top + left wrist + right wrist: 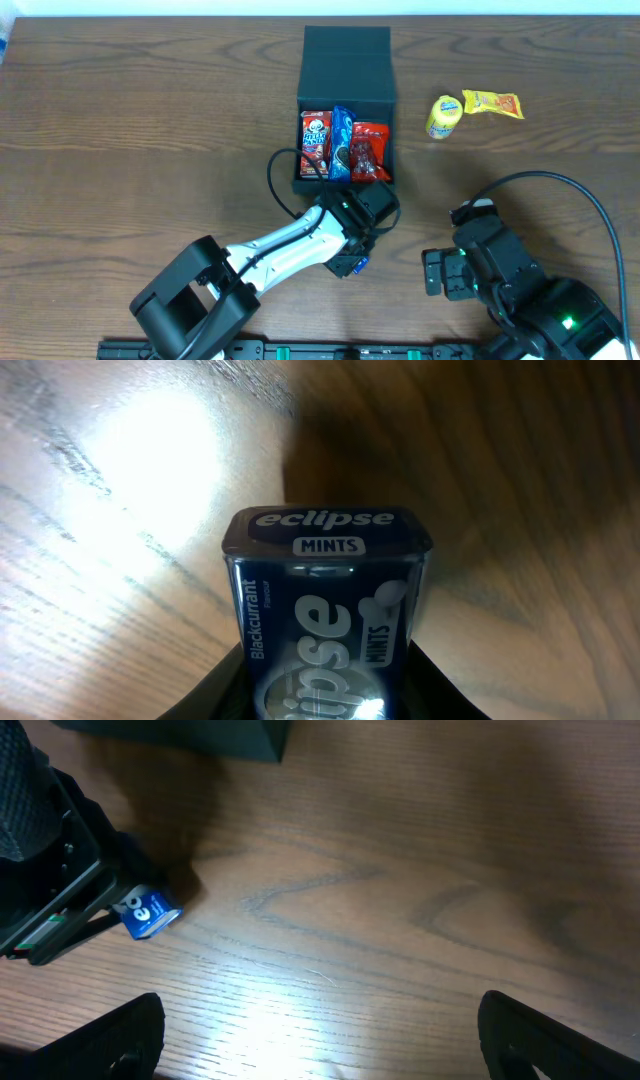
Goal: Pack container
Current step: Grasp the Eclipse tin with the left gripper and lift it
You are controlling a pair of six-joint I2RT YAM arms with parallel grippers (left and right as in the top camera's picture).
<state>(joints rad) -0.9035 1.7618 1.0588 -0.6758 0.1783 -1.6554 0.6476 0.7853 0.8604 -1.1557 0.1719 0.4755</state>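
Note:
The packet lies outward of my left gripper. My left gripper will next move up, outward and down onto the red-white packet's near end [314,169] to release the tin.
The dark container [346,62] stands at the back middle with its flap lid open; a red-white packet, a blue packet and a red packet lie inside. Its corner shows in the right wrist view [235,738]. My left gripper [352,262] is shut on a blue Eclipse mints tin [325,615], just in front of the container. The tin also shows in the right wrist view [148,913]. My right gripper [320,1030] is open and empty over bare wood at the front right.
A yellow round packet [443,116] and a yellow-orange wrapped snack [492,103] lie right of the container. A black cable [283,190] loops by the container's front left corner.

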